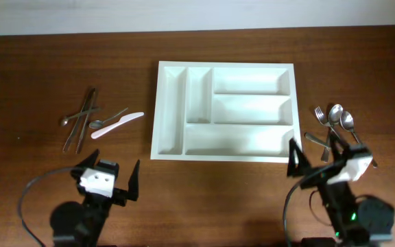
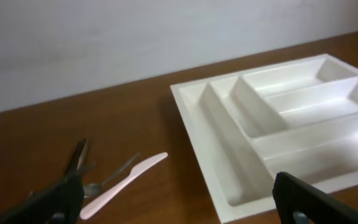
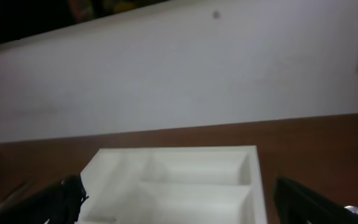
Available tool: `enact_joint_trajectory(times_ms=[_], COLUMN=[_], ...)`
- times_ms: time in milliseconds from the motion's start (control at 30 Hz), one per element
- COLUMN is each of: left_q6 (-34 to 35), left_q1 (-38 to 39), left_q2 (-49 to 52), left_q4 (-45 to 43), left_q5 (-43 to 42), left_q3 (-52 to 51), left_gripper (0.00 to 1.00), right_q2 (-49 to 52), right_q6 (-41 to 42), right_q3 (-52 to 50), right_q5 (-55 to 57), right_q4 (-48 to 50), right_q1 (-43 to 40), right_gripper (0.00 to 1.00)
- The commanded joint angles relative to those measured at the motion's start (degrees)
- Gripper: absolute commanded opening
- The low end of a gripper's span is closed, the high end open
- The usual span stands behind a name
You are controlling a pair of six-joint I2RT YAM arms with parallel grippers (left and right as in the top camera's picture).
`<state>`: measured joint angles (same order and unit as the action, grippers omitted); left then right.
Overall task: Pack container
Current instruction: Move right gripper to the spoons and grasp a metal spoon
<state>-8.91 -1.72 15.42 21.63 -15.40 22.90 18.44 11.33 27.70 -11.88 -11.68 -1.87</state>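
Observation:
I should reach outward and down next with my right gripper, to the metal spoon farthest from the container, onto its uncovered neck, because the spoon is outward and below.
The white five-compartment container lies in the middle of the table, all compartments empty. It also shows in the left wrist view and the right wrist view. A pink plastic knife lies left of it with a small spoon and metal tongs. Spoons and forks lie in a pile right of it. My left gripper is open and empty near the front left. My right gripper is open and empty near the container's front right corner.
The pink knife and the tongs show in the left wrist view, ahead and left of the fingers. A white wall stands behind the table's far edge.

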Motion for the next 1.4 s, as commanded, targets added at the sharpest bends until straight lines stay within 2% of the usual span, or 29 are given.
enact_joint_trajectory(times_ms=[0, 133, 200, 233, 433, 533, 700, 833, 1000, 1167, 1300, 1367], left_q6=[0.7, 0.7, 0.7, 0.7, 0.7, 0.5, 0.5, 0.5, 0.5, 0.5, 0.5, 0.5], left_q1=[0.2, 0.2, 0.2, 0.2, 0.2, 0.1, -1.8, -4.9, -8.5, -9.5, -9.5, -9.5], left_q2=[10.9, 23.4, 29.3, 34.4, 47.6, 53.0, 59.8, 63.6, 66.0, 67.2, 68.1, 68.2], left_q4=[3.0, 4.4, 4.4, 4.4, 3.8, 1.5, -2.4, -2.5, -2.6, -2.5, -2.5, -2.5], left_q5=[-1.3, -1.1, 0.0, 2.3, 9.4, 9.8, 10.3, 10.3, 10.3, 10.3, 10.3, 10.3], left_q3=[9.4, 18.8, 23.0, 26.4, 33.7, 36.2, 40.5, 43.8, 44.5, 44.5, 44.4, 44.4], left_gripper=[0.99, 0.99, 0.99, 0.99, 0.99, 0.99, 0.99, 0.99, 0.99, 0.99, 0.99, 0.99], right_q2=[14.5, 30.5, 38.7, 45.8, 65.0, 72.3, 80.0, 84.1, 87.3, 88.9, 89.9, 90.6], right_q6=[-4.5, -5.3, -5.4, -5.3, -5.4, -8.9, -17.3, -20.1, -27.9, -31.5, -41.8, -44.9], right_q3=[8.7, 21.0, 28.9, 36.3, 56.2, 62.4, 64.6, 64.6, 64.6, 64.5, 64.5, 64.5], right_q5=[5.1, 5.3, 5.0, 5.0, 4.9, 4.9, 5.1, 5.1, 5.4, 15.2, 19.7, 19.6], right_q4=[-0.2, -4.0, -8.4, -13.7, -28.1, -33.3, -37.5, -39.2, -41.9, -42.9, -45.7, -47.3], right_q1=[-0.7, -4.2, -7.8, -11.5, -21.1, -22.8, -22.9, -23.0, -24.0, -25.6, -26.4, -26.7], right_gripper=[0.99, 0.99, 0.99, 0.99, 0.99, 0.99, 0.99, 0.99, 0.99, 0.98, 0.98, 0.93])
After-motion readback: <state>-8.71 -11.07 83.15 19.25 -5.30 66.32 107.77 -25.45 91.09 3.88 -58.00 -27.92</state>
